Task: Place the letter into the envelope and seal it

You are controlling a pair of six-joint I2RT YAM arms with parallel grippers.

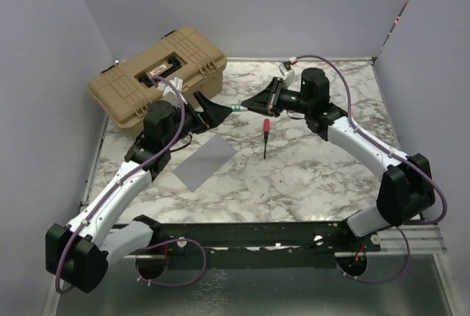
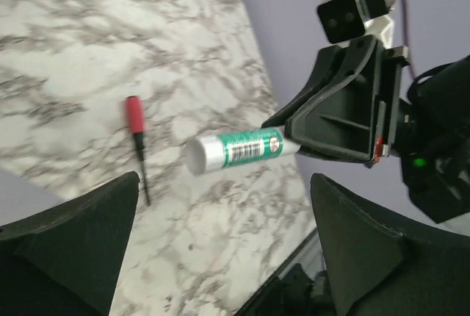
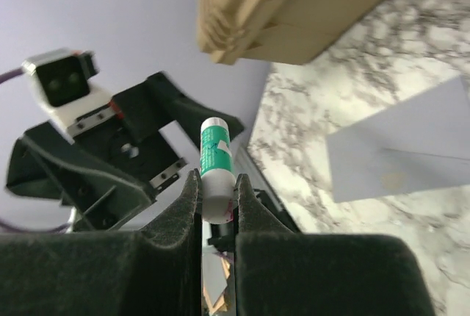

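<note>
I will move my right gripper down next, tilting it toward the table, and then let go of the glue stick on the marble by the envelope's far corner point(image 1: 236, 126).
The envelope point(image 1: 205, 160) is a pale grey rectangle lying flat on the marble table, also seen in the right wrist view point(image 3: 411, 147). The letter is out of view. Above the table's middle, my right gripper point(image 1: 246, 106) point(image 3: 217, 184) is shut on the white end of a green-and-white glue stick point(image 1: 239, 109) point(image 3: 217, 158). The stick's free end point(image 2: 235, 151) points at my left gripper point(image 1: 215, 108) point(image 2: 224, 180), which stands wide open just short of it, with nothing between its fingers.
A big tan hard case point(image 1: 158, 73) point(image 3: 294, 7) stands at the back left, right behind the left gripper. A red-handled screwdriver point(image 1: 266, 134) point(image 2: 136, 128) lies on the marble to the right of the envelope. Purple walls enclose the table on three sides.
</note>
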